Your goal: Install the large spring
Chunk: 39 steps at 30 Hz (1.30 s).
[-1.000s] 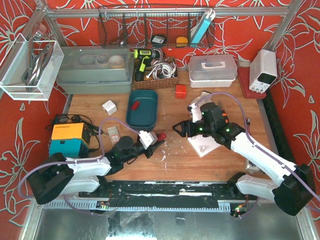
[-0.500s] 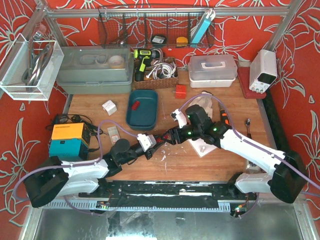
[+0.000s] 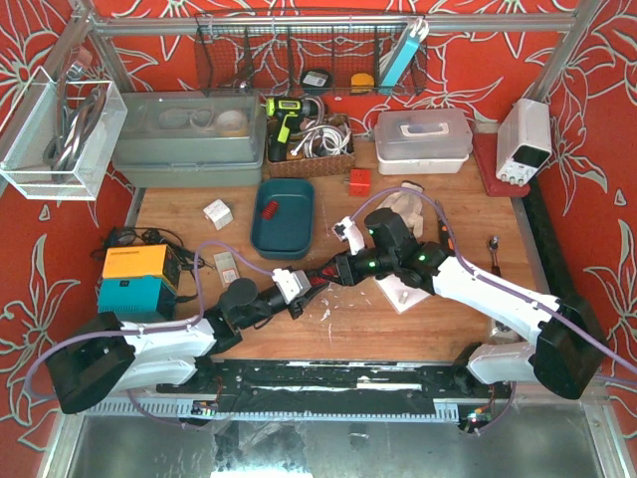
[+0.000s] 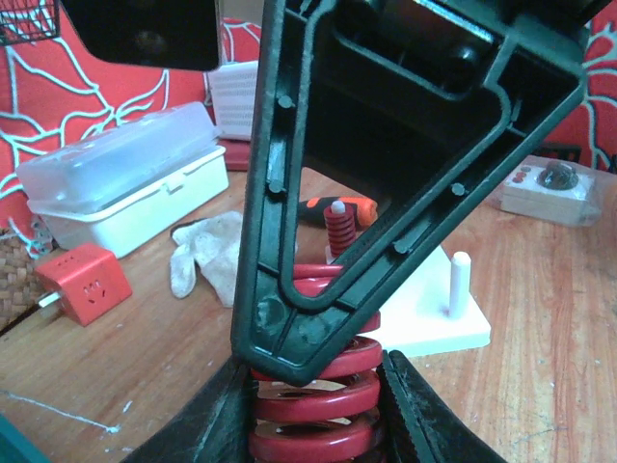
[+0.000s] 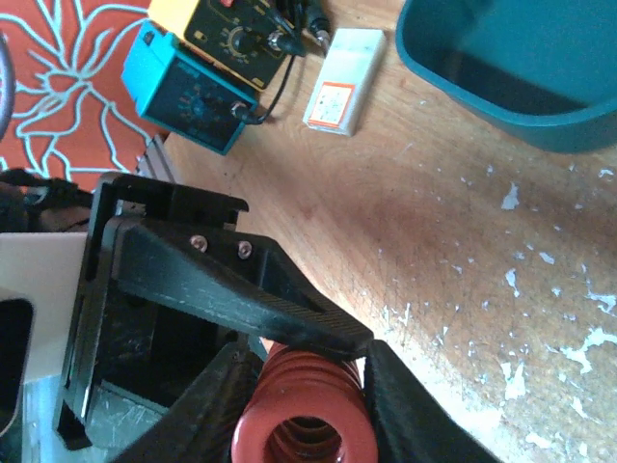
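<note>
The base's pegs are standing upright. I should next swing my right gripper to the right in the top view, tilt it down and lower the spring onto the base's tray-side corner (image 3: 382, 282).
The large spring (image 4: 318, 400), thick red coils, is held above the wooden table between both arms. My left gripper (image 4: 318, 424) is shut on its lower coils. My right gripper (image 5: 307, 400) has its fingers pressed on both sides of the spring's (image 5: 304, 429) other end. In the top view the two grippers meet at mid-table, left gripper (image 3: 311, 282) and right gripper (image 3: 338, 271), with the spring (image 3: 323, 276) barely showing between them. Behind stands the white base (image 4: 434, 323), with a small red spring (image 4: 339, 227) on one peg and a bare peg (image 4: 460, 280).
A teal tray (image 3: 286, 214) lies behind the grippers. A red plug (image 3: 359, 182), a white lidded box (image 3: 422, 139) and a power supply (image 3: 525, 139) stand at the back. A soldering station (image 3: 136, 274) sits left. A white glove (image 4: 207, 256) and an orange-handled screwdriver (image 4: 333, 204) lie near the base.
My right arm has swung left from over the white base to the left gripper, and its jaws have closed around the spring. The left arm has barely shifted.
</note>
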Available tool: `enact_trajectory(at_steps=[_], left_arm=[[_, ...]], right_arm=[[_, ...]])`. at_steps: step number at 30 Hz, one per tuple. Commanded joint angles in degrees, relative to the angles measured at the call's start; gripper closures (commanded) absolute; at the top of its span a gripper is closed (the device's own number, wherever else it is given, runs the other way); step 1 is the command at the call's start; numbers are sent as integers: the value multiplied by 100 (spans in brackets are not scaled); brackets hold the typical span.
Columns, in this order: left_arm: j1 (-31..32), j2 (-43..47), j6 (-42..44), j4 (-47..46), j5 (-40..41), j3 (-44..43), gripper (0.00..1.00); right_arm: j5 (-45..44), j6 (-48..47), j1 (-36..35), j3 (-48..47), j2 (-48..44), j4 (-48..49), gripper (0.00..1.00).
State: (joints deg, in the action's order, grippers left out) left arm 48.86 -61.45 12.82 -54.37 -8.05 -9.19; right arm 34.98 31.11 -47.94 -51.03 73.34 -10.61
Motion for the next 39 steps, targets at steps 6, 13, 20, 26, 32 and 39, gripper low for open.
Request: enact_trajectory(at_steps=[6,13,20,26,32,39], left_arm=[[53,32,73,-786,537,166,83],[53,20,39,-720,789,158,39],[53,-57,36,-592,880,100,1],[53,-86,1,-389,1013,-5,0],[49,-111,60,-177,1130,-89,0],[49,-178,87,-91,1180,-134,0]], right_arm=[[370,257,-42,186,-106,538,100],[-588,214,-25,158,-431,228,100],[-2448,-344,152,-40,-787,-845,100],[-4125,-1070,382,-353,-705,-1706,100],[-4521,-1180,758,-369,-442,-1880,100],[-4290,-1083,830,-391,-116,-2140,100]])
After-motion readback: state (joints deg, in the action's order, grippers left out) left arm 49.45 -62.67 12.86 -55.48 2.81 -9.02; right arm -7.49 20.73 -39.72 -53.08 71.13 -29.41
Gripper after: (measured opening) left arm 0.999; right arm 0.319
